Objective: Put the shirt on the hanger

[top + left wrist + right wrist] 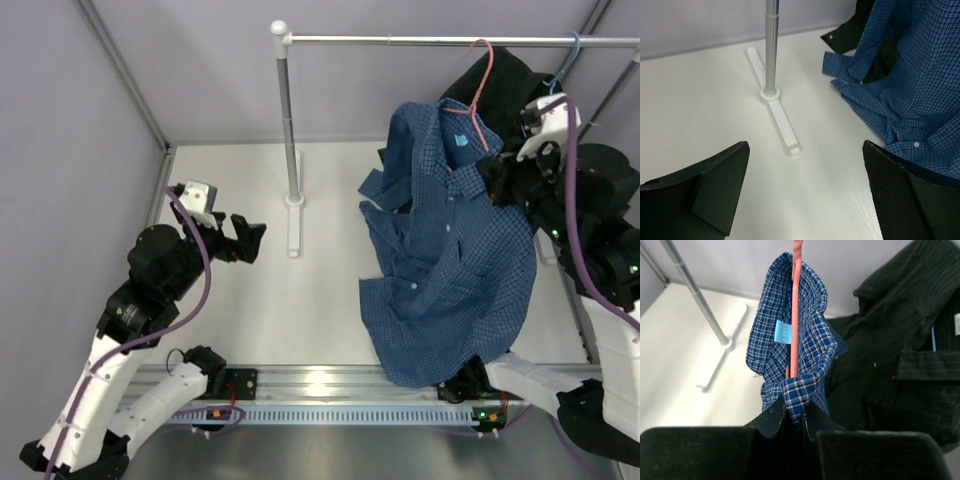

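Observation:
I will next move my right gripper outward and left in the top view, then free the shirt's shoulder, as the bar [400,41] beyond the collar lies that way.
The blue checked shirt [445,260] hangs from the pink-red hanger [483,95], whose hook is over the rail [400,41]; its lower part spreads over the table. My right gripper [497,170] is at the shirt's right shoulder. In the right wrist view that gripper [800,415] is shut on a fold of the shirt [815,340], right beside the hanger's wire [795,315]. My left gripper [250,240] stands open over bare table, left of the rack pole. In its own view this gripper [805,150] holds nothing and the shirt [910,85] lies to its right.
A black shirt [500,85] hangs behind the blue one on a light blue hanger [570,60]. The rack's upright pole [287,130] and its white foot [780,120] stand between the arms. Walls close in the back and left.

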You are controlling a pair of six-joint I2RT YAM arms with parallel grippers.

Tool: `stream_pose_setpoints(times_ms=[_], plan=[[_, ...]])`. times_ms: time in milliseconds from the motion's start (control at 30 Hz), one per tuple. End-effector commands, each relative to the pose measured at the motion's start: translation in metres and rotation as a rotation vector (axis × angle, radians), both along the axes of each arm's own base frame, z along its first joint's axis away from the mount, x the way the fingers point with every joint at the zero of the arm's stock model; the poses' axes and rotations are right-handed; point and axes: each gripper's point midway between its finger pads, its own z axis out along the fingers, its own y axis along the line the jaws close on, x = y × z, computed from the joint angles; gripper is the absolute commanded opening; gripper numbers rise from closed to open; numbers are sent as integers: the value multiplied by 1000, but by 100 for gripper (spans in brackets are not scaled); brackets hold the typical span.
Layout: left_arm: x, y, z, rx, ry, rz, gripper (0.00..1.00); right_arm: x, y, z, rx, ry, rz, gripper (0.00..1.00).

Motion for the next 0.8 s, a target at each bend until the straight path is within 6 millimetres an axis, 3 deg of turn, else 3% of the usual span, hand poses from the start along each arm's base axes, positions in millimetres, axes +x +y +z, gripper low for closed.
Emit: stream_pose_setpoints(times_ms=[0,33,133,200,400,567,733,767], plan=[[2,4,-29,9,38,30,98,14,-3,25,115,-114,-67,0],[4,1,-52,27,82,24,98,24,-6,30,133,-147,-110,0],[9,-9,-80,34,140,-6,98,54,1,15,114,-141,-141,0],[9,-12,-95,57,174,-26,98,66,3,18,125,-174,-154,0],[7,-4,-99,81,154,-4,98,83,7,36,150,-234,-169,0],[4,-11,-106,83,176,-46,98,106,6,38,143,-222,-201,0],[2,-11,-105,79,166,-50,98,126,4,16,157,-195,-240,0],[1,-10,-105,77,165,-49,98,132,5,-2,152,-168,-244,0]])
